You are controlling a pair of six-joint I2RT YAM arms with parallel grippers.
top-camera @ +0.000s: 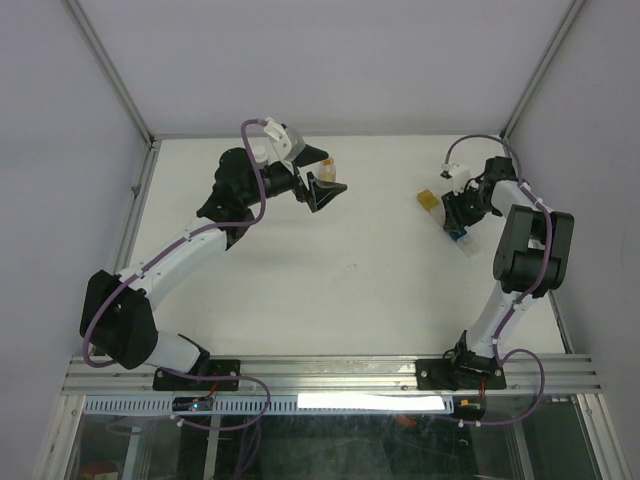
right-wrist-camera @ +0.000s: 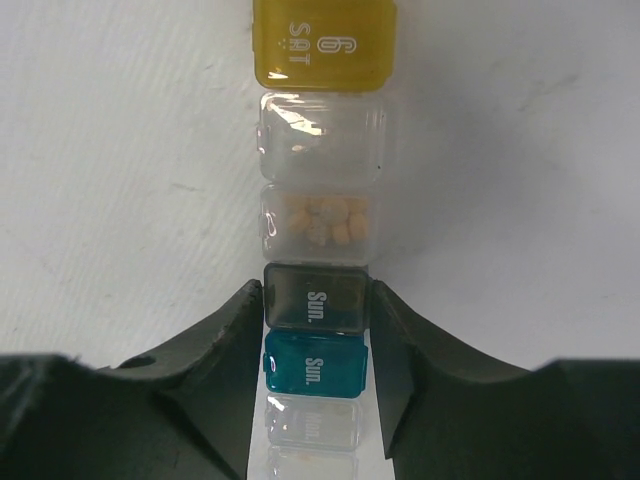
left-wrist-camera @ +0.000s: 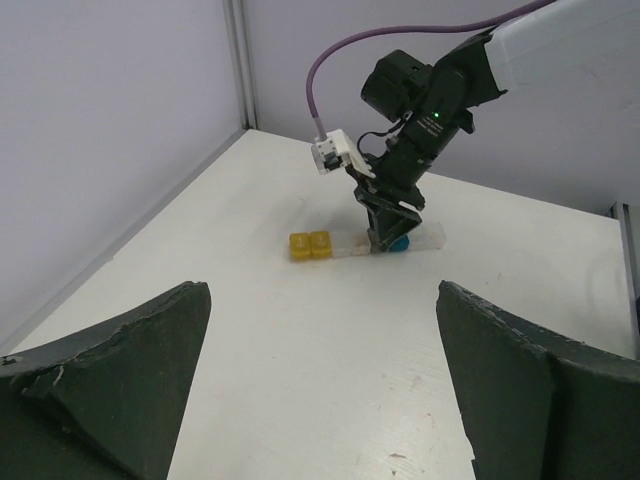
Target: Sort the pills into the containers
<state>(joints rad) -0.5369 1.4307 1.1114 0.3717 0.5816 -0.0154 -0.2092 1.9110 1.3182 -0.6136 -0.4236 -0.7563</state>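
Observation:
My right gripper draws the strip back next, as it lies slantwise, turns it parallel to the near edge, and releases it on the bare near tabletop.
The containers (right-wrist-camera: pixel 322 135) are a strip of joined square compartments, seen lengthwise in the right wrist view: a yellow lid marked SAT, a clear one, and a clear one holding several orange-tan pills (right-wrist-camera: pixel 322 222). After these come a dark compartment and a teal compartment (right-wrist-camera: pixel 315 365), both marked Sun., and another clear one. My right gripper (right-wrist-camera: pixel 318 300) is shut on the strip, its fingers (right-wrist-camera: pixel 235 340) pressing both sides of the dark compartment. From above, the strip (top-camera: pixel 428 200) lies at the right with my right gripper (top-camera: pixel 458 215) on it. My left gripper (top-camera: pixel 322 190) is open and empty, far left of the strip.
A small orange-tinted vial (top-camera: pixel 328 164) stands just behind my left gripper. The left wrist view looks across the white table at the strip (left-wrist-camera: pixel 310 245) and my right gripper (left-wrist-camera: pixel 390 215). Grey walls close the back and both sides.

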